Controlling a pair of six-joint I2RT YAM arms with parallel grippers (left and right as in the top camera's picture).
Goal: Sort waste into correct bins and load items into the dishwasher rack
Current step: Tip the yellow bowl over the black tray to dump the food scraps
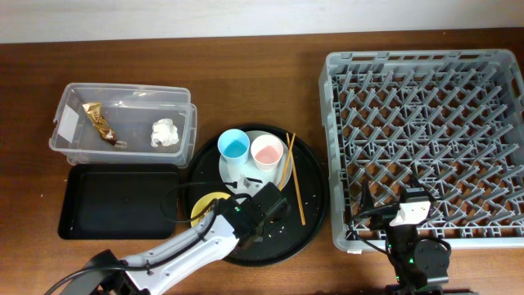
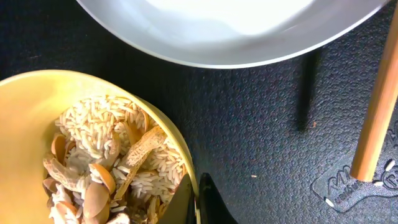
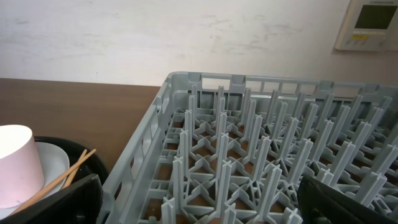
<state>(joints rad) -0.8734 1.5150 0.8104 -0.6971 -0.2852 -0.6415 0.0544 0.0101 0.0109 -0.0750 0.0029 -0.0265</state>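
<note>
Next, my left gripper lifts the bowl [image 1: 205, 209] full of food scraps, tips it over the flat black tray [image 1: 120, 201], then lowers it onto the round tray to release.
My left gripper [image 2: 198, 186] is shut on the rim of the small yellow bowl [image 2: 25, 124], one finger inside and one outside. The bowl holds tan food scraps and rice [image 2: 106, 168] and stands on the round black tray [image 2: 261, 124]. From overhead, the left gripper [image 1: 227, 201] is at the bowl [image 1: 205, 209], in front of the pale plate [image 1: 241, 170] carrying the blue cup [image 1: 233, 145] and pink cup [image 1: 267, 151]. Two chopsticks [image 1: 293, 176] lie to the right. My right gripper [image 3: 199, 199] is open over the rack's [image 3: 249, 155] front left corner.
The clear tub [image 1: 123, 123] at the back left holds the tissue wad [image 1: 165, 133] and the snack wrapper [image 1: 101, 124]. The flat black tray [image 1: 119, 201] lies in front of it. The grey rack [image 1: 426, 139] fills the right side. Loose crumbs dot the round tray.
</note>
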